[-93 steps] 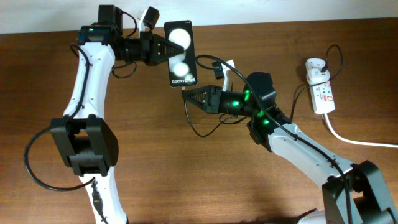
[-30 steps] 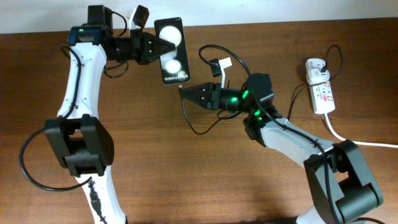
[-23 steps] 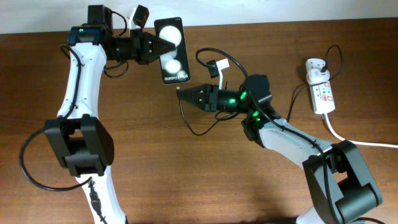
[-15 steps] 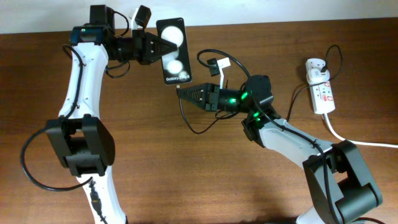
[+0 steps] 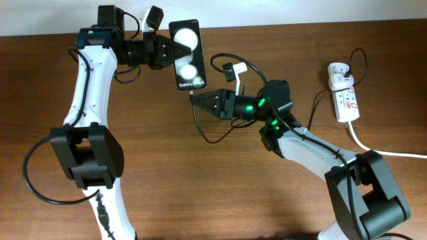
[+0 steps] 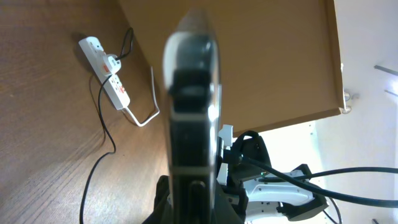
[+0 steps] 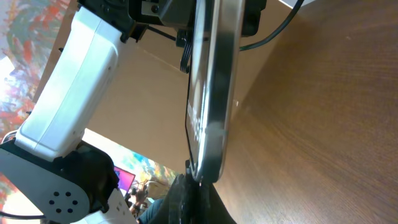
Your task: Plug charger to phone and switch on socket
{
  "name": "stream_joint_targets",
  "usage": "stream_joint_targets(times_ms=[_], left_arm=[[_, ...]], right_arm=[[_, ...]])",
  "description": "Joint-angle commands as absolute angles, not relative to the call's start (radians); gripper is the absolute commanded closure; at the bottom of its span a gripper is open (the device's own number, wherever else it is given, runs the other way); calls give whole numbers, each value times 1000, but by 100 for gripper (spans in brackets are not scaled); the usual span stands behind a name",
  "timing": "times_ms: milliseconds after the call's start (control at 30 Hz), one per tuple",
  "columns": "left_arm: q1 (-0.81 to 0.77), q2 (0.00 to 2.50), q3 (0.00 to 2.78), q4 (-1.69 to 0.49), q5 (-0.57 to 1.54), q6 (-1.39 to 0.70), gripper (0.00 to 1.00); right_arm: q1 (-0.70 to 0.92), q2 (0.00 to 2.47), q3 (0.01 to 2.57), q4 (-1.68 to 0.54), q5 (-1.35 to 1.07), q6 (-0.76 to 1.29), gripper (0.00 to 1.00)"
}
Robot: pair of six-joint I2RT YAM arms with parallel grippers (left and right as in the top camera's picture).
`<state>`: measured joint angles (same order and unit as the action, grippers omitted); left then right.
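Note:
My left gripper will next move the phone down and back and release it, because the bare tabletop beside the cable loop is below and back from the gripper.
My left gripper is shut on the phone and holds it above the table, screen up, with the "Galaxy" lettering toward my right arm. My right gripper is shut on the charger plug tip, right at the phone's lower end. In the right wrist view the phone is edge-on and the plug tip touches its bottom edge just above the right gripper. In the left wrist view the phone stands edge-on in the left gripper. The socket lies at the far right with the white adapter plugged in.
The thin black charger cable loops on the table below the right gripper and runs along the right arm to the adapter. The socket's thick white cord trails off right. The socket also shows in the left wrist view. The back table edge is close behind the phone.
Since three seconds ago the left gripper carried the phone a little left, then nudged it slightly right. The right gripper followed left with the plug, staying at the phone's lower end.

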<state>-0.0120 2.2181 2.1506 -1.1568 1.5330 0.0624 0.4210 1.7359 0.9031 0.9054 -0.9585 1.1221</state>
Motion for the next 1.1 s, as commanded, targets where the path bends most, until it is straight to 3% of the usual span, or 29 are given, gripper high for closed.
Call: stream_joint_targets(times_ms=[0,1067], left_arm=[[-13,2205,2160,-1153,1571,60,100],[-88,2205,2160,-1156,1514,60,100]], right_arm=[[423,1741,916,910,-934,1104,96],[358,1741,916,966,-908,1161,96]])
